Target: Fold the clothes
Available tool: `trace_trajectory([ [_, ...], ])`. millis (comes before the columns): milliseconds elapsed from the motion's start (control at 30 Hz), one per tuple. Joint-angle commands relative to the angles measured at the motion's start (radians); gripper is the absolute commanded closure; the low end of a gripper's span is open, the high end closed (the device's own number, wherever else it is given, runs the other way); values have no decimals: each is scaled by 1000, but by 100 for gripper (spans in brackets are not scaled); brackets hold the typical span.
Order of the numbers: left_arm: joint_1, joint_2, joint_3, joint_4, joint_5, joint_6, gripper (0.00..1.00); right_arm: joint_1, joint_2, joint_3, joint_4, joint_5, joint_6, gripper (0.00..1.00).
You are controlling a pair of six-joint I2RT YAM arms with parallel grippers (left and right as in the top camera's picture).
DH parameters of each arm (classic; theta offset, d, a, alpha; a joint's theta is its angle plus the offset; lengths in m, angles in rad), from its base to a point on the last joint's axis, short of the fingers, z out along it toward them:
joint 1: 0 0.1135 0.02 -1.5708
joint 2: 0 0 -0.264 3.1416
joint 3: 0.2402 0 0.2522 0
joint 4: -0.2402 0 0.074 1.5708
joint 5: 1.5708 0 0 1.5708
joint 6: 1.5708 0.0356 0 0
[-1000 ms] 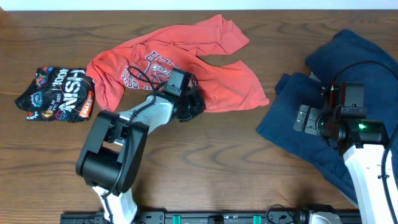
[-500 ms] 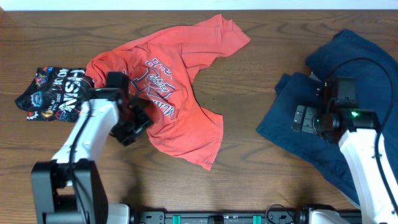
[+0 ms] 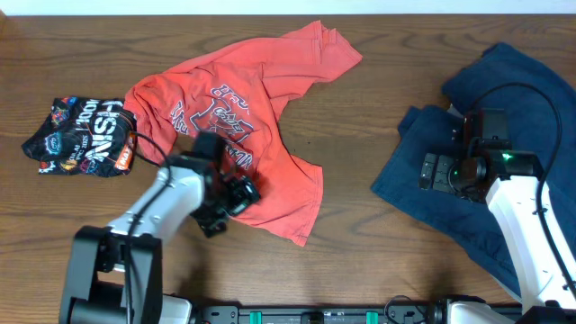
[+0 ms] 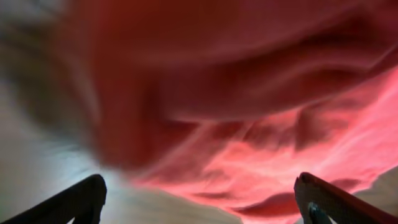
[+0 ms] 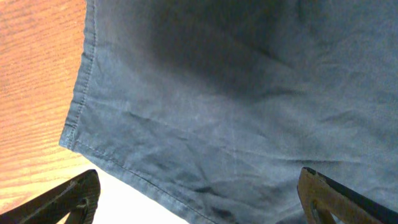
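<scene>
My left gripper should next move its spread fingers gently just to the right in the overhead view, around the shirt's raised red fold (image 3: pixel 256 203) (image 4: pixel 134 155).
The coral-red T-shirt (image 3: pixel 270 175) lies crumpled on the table left of centre, its navy-and-white print (image 3: pixel 220 106) facing up. My left gripper (image 3: pixel 241 191) sits low over the shirt's lower left part, jaws wide open. In the left wrist view only blurred red cloth (image 4: pixel 261 143) shows between the spread fingertips (image 4: pixel 84 199), with nothing gripped. The dark navy garment (image 3: pixel 513 99) lies bunched at the right. My right gripper (image 3: pixel 430 171) hovers open over its left part. The right wrist view shows the navy cloth's stitched hem (image 5: pixel 118 162).
A small black folded bundle (image 3: pixel 81 135) with white and orange lettering lies at the far left, just beside the shirt's sleeve. Bare wooden table (image 3: pixel 378 243) shows between the two garments. The table's front edge carries a rail (image 3: pixel 297 315).
The left gripper opened and let go of the red shirt, after pulling its right-hand flap down towards the front. It swung left, then back onto the shirt. The right arm barely moved.
</scene>
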Motion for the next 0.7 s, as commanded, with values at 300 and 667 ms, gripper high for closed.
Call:
trace_trajectory([
  [300, -122, 1, -86, 291, -55, -152, 94, -2, 6, 11, 7, -139, -71, 9],
  [667, 145, -320, -9, -255, 9, 173, 94, 71, 161, 11, 80, -341, -206, 64],
])
